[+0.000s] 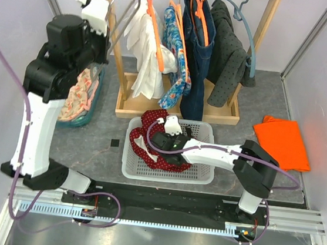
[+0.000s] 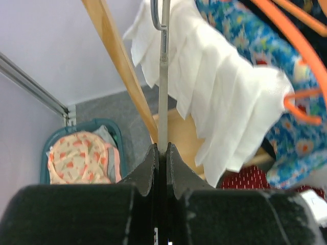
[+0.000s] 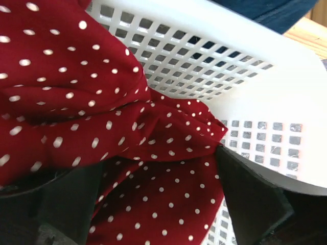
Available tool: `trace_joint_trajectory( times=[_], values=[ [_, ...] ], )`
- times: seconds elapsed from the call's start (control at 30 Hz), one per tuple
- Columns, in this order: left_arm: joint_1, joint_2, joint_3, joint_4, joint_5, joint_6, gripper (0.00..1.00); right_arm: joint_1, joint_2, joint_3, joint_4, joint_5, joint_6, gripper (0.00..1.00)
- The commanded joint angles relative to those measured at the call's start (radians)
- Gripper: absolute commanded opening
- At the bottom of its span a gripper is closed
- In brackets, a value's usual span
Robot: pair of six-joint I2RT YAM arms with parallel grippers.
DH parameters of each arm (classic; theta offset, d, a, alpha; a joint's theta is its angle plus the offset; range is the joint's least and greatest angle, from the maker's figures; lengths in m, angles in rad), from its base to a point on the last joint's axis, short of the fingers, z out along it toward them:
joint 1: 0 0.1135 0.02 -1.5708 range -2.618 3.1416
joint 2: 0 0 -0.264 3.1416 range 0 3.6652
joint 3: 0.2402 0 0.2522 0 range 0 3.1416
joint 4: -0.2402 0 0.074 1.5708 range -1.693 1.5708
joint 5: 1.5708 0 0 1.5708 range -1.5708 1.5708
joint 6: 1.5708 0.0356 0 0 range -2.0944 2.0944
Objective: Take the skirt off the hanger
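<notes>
The rack's empty rail end is outward, so my left gripper will next move outward and down, hook the bare hanger [image 1: 123, 20] over it and let go.
The skirt [image 1: 147, 150] is red with white dots and lies bunched in the white basket [image 1: 204, 177], partly draped over its far left rim. My right gripper [image 1: 158, 135] is down in the basket over it. In the right wrist view its jaws [image 3: 158, 178] stand wide open, with skirt cloth [image 3: 102, 102] lying loose between the fingers. The bare grey hanger [image 1: 123, 20] is held up at the top left by my left gripper [image 1: 107, 17]. In the left wrist view the jaws [image 2: 162, 149] are shut on the hanger's straight rod [image 2: 162, 76].
A wooden rack [image 1: 177, 109] behind the basket carries a white garment [image 1: 150, 56], a blue floral one [image 1: 177, 53], denim [image 1: 197, 61] and a dark dotted one [image 1: 230, 53]. A teal bin [image 1: 88, 111] of patterned cloth stands left. Folded orange cloth [image 1: 282, 142] lies right.
</notes>
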State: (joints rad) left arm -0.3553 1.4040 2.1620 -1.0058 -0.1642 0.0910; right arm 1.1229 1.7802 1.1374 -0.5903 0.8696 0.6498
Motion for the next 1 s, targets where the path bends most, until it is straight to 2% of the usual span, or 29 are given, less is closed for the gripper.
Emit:
trace_joint_trajectory(
  times=[0.0, 0.23, 0.37, 0.47, 0.67, 0.97],
  values=[
    [0.001, 0.096, 0.146, 0.095, -0.061, -0.024, 0.02, 0.02, -0.093, -0.031, 0.03, -0.038, 0.024, 0.98],
    [0.004, 0.211, 0.245, 0.127, -0.104, -0.016, 0.02, 0.149, -0.202, -0.002, -0.048, 0.104, 0.091, 0.98],
    [0.018, 0.265, 0.269, 0.166, -0.148, 0.006, 0.02, 0.222, -0.269, 0.012, -0.046, 0.129, 0.112, 0.98],
    [0.064, 0.315, 0.304, 0.176, -0.123, -0.023, 0.02, 0.236, -0.297, 0.012, -0.049, 0.121, 0.129, 0.98],
    [0.078, 0.389, 0.367, 0.179, -0.104, -0.033, 0.02, 0.253, -0.35, 0.01, -0.086, 0.134, 0.163, 0.98],
    [0.078, 0.428, 0.328, 0.177, -0.121, -0.03, 0.02, 0.279, -0.424, 0.01, -0.083, 0.166, 0.183, 0.98]
  ],
)
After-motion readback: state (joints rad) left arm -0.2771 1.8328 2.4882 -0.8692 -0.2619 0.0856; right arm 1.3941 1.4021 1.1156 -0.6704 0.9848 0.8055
